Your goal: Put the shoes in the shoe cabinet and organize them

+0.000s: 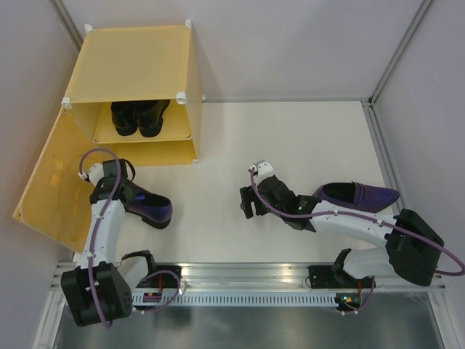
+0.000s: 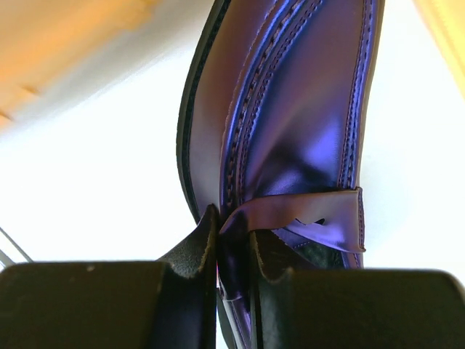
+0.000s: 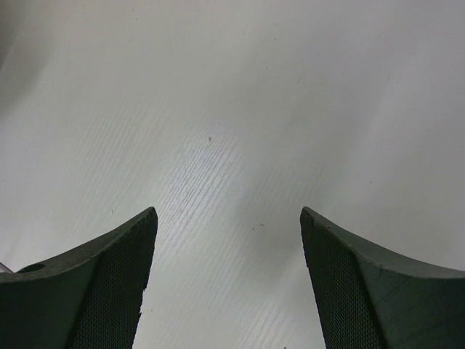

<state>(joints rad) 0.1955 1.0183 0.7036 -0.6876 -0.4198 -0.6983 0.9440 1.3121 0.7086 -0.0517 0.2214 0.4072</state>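
I should move my left gripper outward and turn the dark purple shoe so it goes toe-first into the cabinet's lower space, because the black pair (image 1: 138,116) is on the shelf above.
The yellow-orange shoe cabinet (image 1: 138,58) stands at the back left with its door (image 1: 47,182) swung open flat on the left. The black pair (image 1: 138,116) sits inside on its shelf. My left gripper (image 1: 120,190) is shut on the side wall of a dark purple shoe (image 1: 149,205), which fills the left wrist view (image 2: 290,123), toe pointing away. The other purple shoe (image 1: 360,195) lies on the table at the right, behind my right arm. My right gripper (image 1: 249,202) is open and empty over bare table (image 3: 229,225).
White table (image 1: 290,138) with a metal rail along the right edge (image 1: 381,153) and the near edge. Grey walls close in at the back and sides. The open door lies beside my left arm.
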